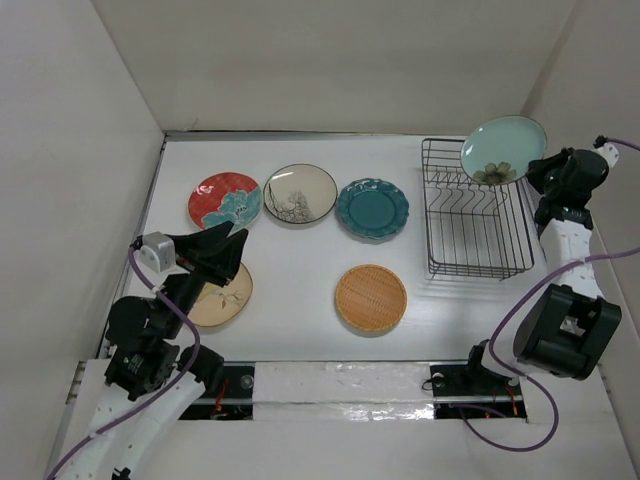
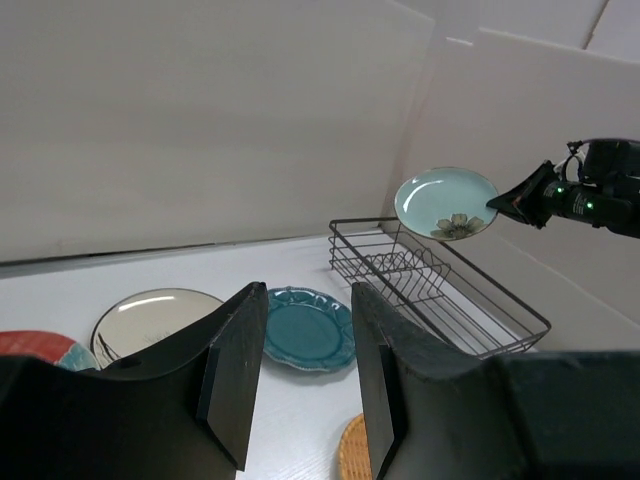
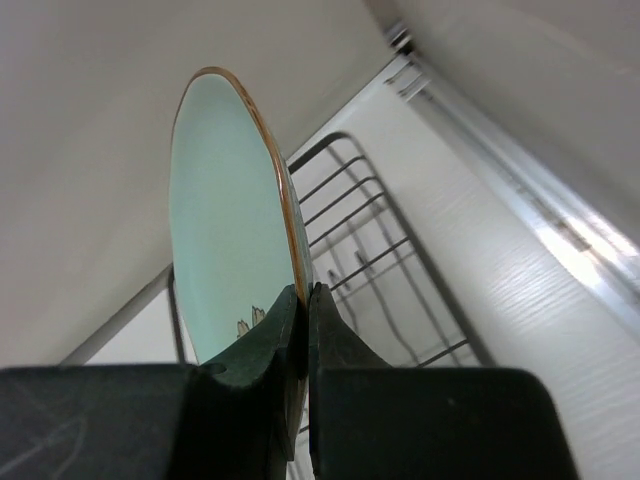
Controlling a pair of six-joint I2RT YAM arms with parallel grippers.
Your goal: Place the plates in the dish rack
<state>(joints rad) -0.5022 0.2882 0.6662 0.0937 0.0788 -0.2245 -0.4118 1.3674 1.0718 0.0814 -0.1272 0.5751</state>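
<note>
The plate's flat side lies across the bars, so next my right gripper will turn the plate in line with them, lower it into the rack's side slots and let go of it.
My right gripper (image 1: 536, 168) is shut on the rim of the pale aqua flower plate (image 1: 502, 148), holding it tilted above the back right of the black wire dish rack (image 1: 474, 212); in the right wrist view the plate (image 3: 225, 220) stands between the fingers over the rack's bars (image 3: 360, 240). My left gripper (image 1: 235, 250) is open and empty above the tan sprig plate (image 1: 222, 296). On the table lie the red-and-teal plate (image 1: 224, 199), the cream sketch plate (image 1: 300, 192), the scalloped dark teal plate (image 1: 372, 209) and the orange woven-look plate (image 1: 370, 297).
White walls enclose the table on the left, back and right; the rack stands close to the right wall. In the left wrist view the teal plate (image 2: 308, 327) and rack (image 2: 430, 285) lie ahead of the open fingers.
</note>
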